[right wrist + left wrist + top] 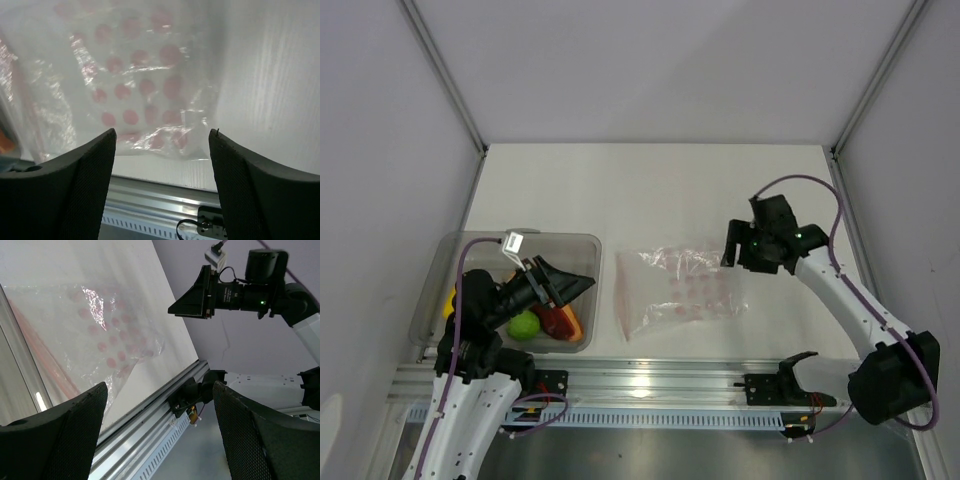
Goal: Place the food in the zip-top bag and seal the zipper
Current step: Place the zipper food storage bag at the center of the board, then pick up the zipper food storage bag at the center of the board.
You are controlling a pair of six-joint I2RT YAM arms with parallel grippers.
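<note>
My right gripper comes across the bag next and lowers onto the bag's edge by the bin, where the pinkish zipper (622, 293) (24, 98) lies.
The clear zip-top bag (682, 290) with pink dots lies flat on the white table, and its pinkish zipper (620, 297) runs along its left edge. The food sits in the grey bin (432, 285): a lime-green fruit (524, 325), a dark-red and orange slice (561, 322), and a yellow-orange piece (450, 300) partly hidden by my arm. My left gripper (578, 285) is open and empty, held over the bin's right side and pointing toward the bag (100, 330). My right gripper (732, 250) is open and empty, above the bag's right end (140, 85).
An aluminium rail (650, 380) runs along the table's near edge. Grey walls close in the left, back and right. The left wrist view shows my right gripper (192, 295) beyond the bag, and the zipper (45, 360) shows there too.
</note>
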